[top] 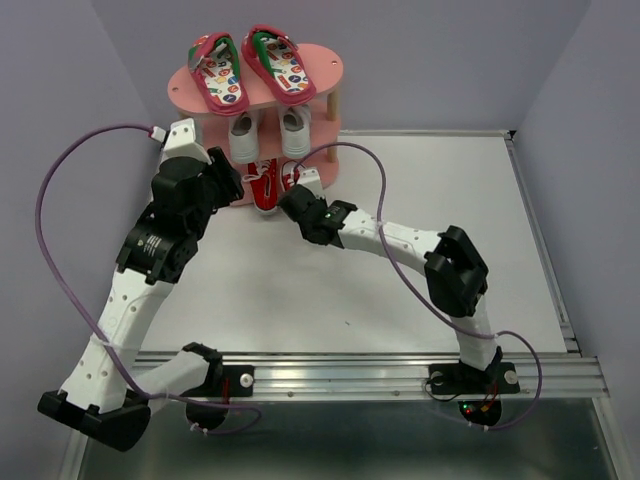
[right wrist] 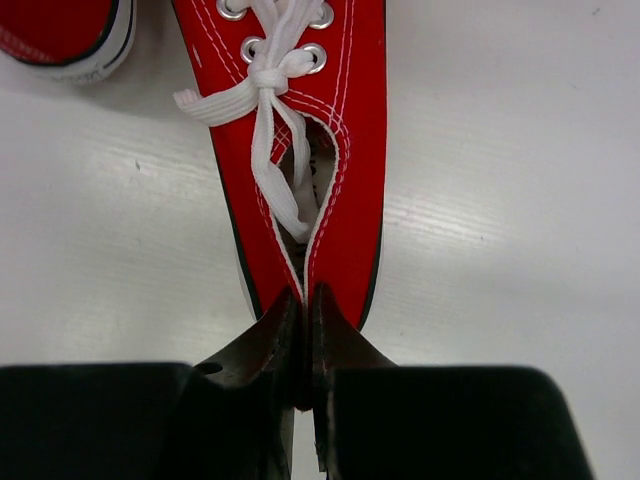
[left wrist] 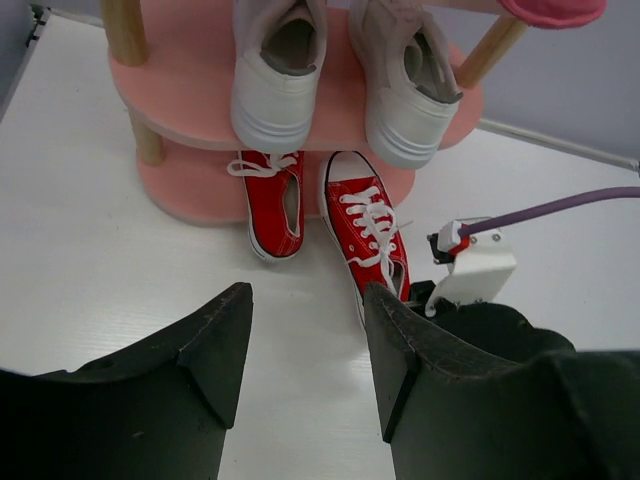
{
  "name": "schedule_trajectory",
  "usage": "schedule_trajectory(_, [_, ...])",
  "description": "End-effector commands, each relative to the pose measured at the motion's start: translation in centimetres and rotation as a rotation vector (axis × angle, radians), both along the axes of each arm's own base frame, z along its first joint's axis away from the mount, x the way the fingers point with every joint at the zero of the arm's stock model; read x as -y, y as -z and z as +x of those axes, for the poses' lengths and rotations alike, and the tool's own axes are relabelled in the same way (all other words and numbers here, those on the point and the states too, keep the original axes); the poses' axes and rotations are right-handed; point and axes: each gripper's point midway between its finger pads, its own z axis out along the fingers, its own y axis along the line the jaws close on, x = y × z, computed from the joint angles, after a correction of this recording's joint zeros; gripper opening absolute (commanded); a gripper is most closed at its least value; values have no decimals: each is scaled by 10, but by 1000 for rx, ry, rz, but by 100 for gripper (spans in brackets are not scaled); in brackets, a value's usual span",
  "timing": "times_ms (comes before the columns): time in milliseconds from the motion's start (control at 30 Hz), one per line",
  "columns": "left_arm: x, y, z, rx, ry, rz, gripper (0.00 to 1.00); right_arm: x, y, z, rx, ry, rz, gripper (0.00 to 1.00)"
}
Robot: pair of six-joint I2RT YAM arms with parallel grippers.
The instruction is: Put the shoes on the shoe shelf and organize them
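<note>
The shelf's bottom board (top: 316, 168) is outward of the red sneaker and only the sneaker's toe reaches the board, so my right gripper will next push outward beside the other sneaker and release the red sneaker's heel.
The pink shoe shelf (top: 325, 65) stands at the back. Two red flip-flops (top: 220, 72) lie on its top board and two white sneakers (top: 245, 135) on the middle board (left wrist: 180, 90). One red sneaker (left wrist: 272, 205) sits toe-in on the bottom board with its heel overhanging. My right gripper (right wrist: 303, 310) is shut on the heel of the other red sneaker (right wrist: 350, 150), which is held up off the table with its toe over the bottom board (left wrist: 365, 230). My left gripper (left wrist: 305, 350) is open and empty, just in front of the red pair.
The right wrist's white camera block (left wrist: 475, 265) and its purple cable are close to my left gripper's right finger. The white table (top: 450, 200) is bounded by purple walls at the back and sides. A metal rail (top: 400, 375) runs along the near edge.
</note>
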Motion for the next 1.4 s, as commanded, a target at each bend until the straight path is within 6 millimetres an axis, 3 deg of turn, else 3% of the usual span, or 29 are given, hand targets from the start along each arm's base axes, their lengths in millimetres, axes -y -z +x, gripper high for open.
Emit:
schedule_trajectory(0, [-12,-20,-7,76,-58,-37,59,-16,-53,53,174,76,125,1])
schedule_trajectory(33, [-13,-21,-10,84,-61,-54,59,-23,-62,60,194,78,146,1])
schedule_trajectory(100, [-13,-17,-11,79,-58,-58,59,-27,-49,72,189,89,129,1])
schedule_trajectory(133, [-13,-18,-13,84,-58,-62,59,-29,-59,81,211,102,150,1])
schedule_trajectory(200, [-16,-18,-15,89,-68,-57,59,-36,-49,89,211,104,136,1])
schedule_trajectory(233, [-18,-19,-17,92,-71,-51,59,-40,-62,95,240,107,149,1])
schedule_trajectory(300, [-21,-20,-20,96,-80,-44,59,-42,-64,106,259,115,147,1])
schedule_trajectory(333, [-23,-22,-21,102,-82,-44,59,-44,-53,110,256,117,124,1])
schedule_trajectory(400, [-25,-20,-23,103,-88,-35,59,-45,-60,121,279,124,134,1])
schedule_trajectory(933, [-31,-7,-28,106,-96,-10,59,-49,-33,148,303,166,106,1])
schedule_trajectory(1067, [-32,-11,-30,120,-98,-16,59,-50,-36,156,321,182,132,1])
schedule_trajectory(1367, [-33,-14,-31,132,-92,-1,60,-44,-16,166,310,197,121,1])
